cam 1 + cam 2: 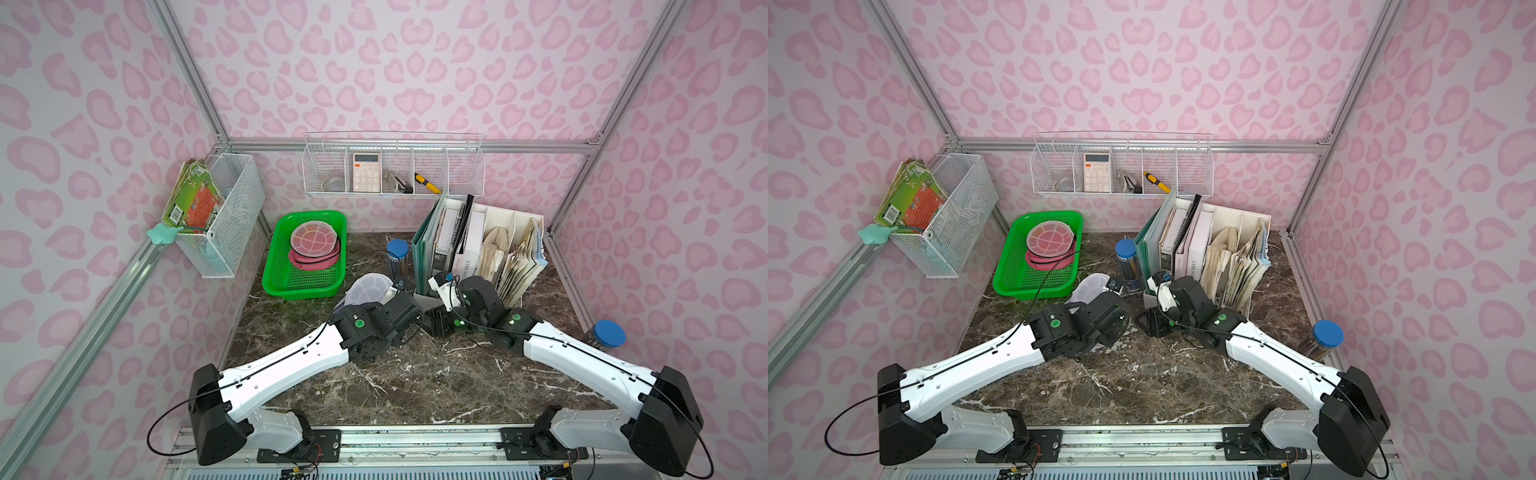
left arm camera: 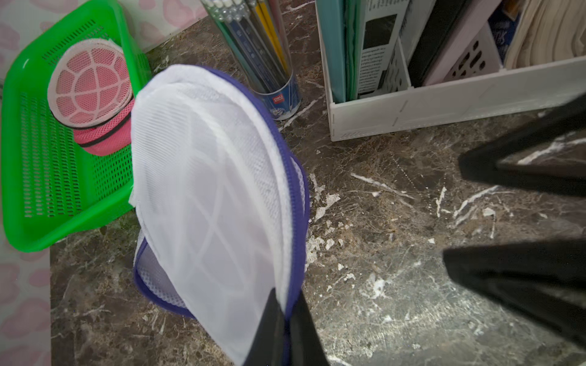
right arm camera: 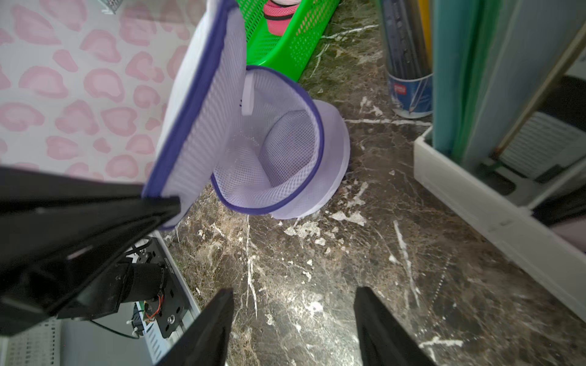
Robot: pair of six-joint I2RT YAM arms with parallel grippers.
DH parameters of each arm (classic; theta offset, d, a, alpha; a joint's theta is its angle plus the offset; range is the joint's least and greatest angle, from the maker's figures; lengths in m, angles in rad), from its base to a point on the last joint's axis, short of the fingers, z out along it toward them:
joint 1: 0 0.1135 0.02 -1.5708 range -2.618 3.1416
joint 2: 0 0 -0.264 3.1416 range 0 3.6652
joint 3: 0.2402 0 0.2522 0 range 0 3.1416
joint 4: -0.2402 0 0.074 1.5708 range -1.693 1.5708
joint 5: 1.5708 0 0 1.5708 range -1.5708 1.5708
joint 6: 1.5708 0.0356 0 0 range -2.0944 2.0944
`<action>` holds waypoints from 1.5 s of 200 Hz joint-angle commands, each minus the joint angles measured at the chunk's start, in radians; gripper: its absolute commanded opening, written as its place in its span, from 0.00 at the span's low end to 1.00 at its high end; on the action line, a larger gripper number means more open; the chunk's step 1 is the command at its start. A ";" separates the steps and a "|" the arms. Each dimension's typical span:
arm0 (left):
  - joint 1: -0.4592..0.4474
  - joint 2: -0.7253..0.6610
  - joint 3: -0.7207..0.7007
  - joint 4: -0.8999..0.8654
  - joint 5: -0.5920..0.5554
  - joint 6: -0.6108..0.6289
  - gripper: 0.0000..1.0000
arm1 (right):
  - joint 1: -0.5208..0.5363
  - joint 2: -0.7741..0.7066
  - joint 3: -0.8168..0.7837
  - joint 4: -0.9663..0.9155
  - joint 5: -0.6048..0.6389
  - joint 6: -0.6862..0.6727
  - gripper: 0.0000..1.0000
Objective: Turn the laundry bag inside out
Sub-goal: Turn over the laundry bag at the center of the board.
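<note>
The bag's rim swings with my left gripper past the bag's body next for release, as the bare marble by the green basket (image 2: 94, 277) lies beyond it.
The laundry bag (image 2: 206, 190) is a round white mesh pouch with a purple zipper rim, on the marble table beside the green basket; both top views show it (image 1: 368, 289) (image 1: 1090, 289). It is unzipped. Its flap (image 3: 196, 120) stands raised and its body (image 3: 272, 149) lies with the mouth open. My left gripper (image 2: 287, 304) is shut on the flap's purple rim, also seen in the right wrist view (image 3: 158, 206). My right gripper (image 3: 295, 291) hangs open over bare marble to the right of the bag, holding nothing; its fingers (image 2: 469, 164) appear in the left wrist view.
A green basket (image 1: 305, 257) holding pink mesh bags (image 1: 313, 239) sits behind the bag on the left. A blue-capped pencil tube (image 1: 397, 257) and a white file organizer (image 1: 478, 249) stand close behind the grippers. Another blue-capped jar (image 1: 609, 332) is at the right edge.
</note>
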 commanded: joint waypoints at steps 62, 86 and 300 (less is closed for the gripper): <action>0.142 -0.114 0.041 -0.052 0.222 -0.141 0.00 | 0.116 0.091 -0.091 0.345 0.186 0.169 0.66; 0.210 -0.162 0.028 -0.055 0.329 -0.138 0.00 | 0.191 0.188 -0.056 0.390 0.271 0.256 0.67; 0.450 -0.318 0.000 -0.155 0.465 -0.132 0.00 | 0.201 0.433 0.107 0.401 0.231 0.381 0.00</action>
